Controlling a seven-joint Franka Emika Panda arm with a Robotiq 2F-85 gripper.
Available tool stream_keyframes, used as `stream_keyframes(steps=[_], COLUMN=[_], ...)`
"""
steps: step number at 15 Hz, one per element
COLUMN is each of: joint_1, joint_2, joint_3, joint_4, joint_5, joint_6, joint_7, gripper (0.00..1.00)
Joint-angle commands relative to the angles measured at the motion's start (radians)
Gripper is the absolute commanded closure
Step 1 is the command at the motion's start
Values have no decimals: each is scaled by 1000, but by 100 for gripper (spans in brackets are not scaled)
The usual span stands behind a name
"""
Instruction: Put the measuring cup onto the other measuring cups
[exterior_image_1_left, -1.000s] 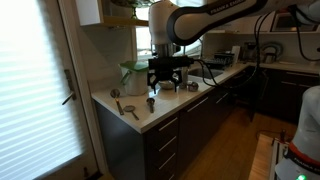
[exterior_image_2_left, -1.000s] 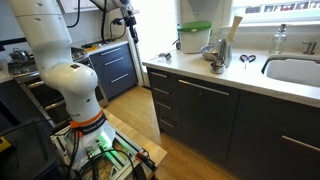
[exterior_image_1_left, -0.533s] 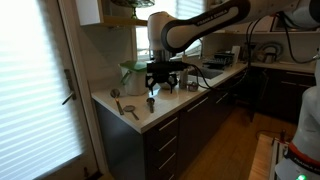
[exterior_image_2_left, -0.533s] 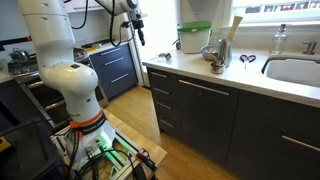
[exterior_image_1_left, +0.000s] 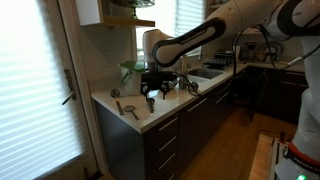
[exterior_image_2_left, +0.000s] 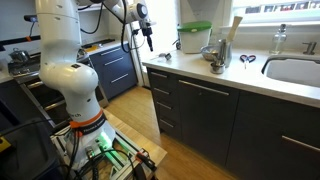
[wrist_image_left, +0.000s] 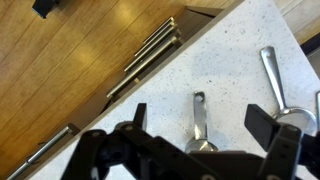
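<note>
My gripper lowers onto the short handle of the measuring cup (exterior_image_1_left: 151, 105) (wrist_image_left: 200, 116) next and closes. That handle lies below it, lined up between my open fingers.
The measuring cup (wrist_image_left: 200, 146), small and shiny silver, stands upright on the speckled white counter (wrist_image_left: 235, 60), its short handle (wrist_image_left: 198, 112) pointing away from me. My gripper (wrist_image_left: 203, 125) is open, still well above the cup and its handle. In an exterior view the gripper (exterior_image_1_left: 152, 93) hangs over the cup (exterior_image_1_left: 151, 104) near the counter's front corner. A small silvery cluster that looks like the other measuring cups (exterior_image_2_left: 216, 68) sits at the counter's front edge, below a wider metal bowl (exterior_image_2_left: 210, 52).
Two flat long-handled scoops (exterior_image_1_left: 116, 94) (exterior_image_1_left: 130, 110) lie beside the cup; one handle shows in the wrist view (wrist_image_left: 272, 72). A green-lidded container (exterior_image_2_left: 195, 37) stands at the back. The counter edge and drawers (wrist_image_left: 150, 55) drop off to the wooden floor.
The arm has swung and lowered, bringing the open gripper down towards the measuring cup. The cup has not moved.
</note>
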Motion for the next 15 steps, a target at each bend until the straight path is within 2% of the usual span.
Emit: stream_keyframes(steps=[1, 11, 12, 13, 15], joint_1=[42, 70, 68, 68, 68], joint_2=[82, 199, 208, 217, 232], joint_3=[-46, -116, -120, -124, -129], joint_4=[81, 168, 174, 180, 188], joint_5=[-33, -47, -41, -39, -38], joint_6=[6, 63, 67, 73, 85], joint_7=[15, 4, 0, -2, -6], gripper=[0, 0, 2, 9, 18])
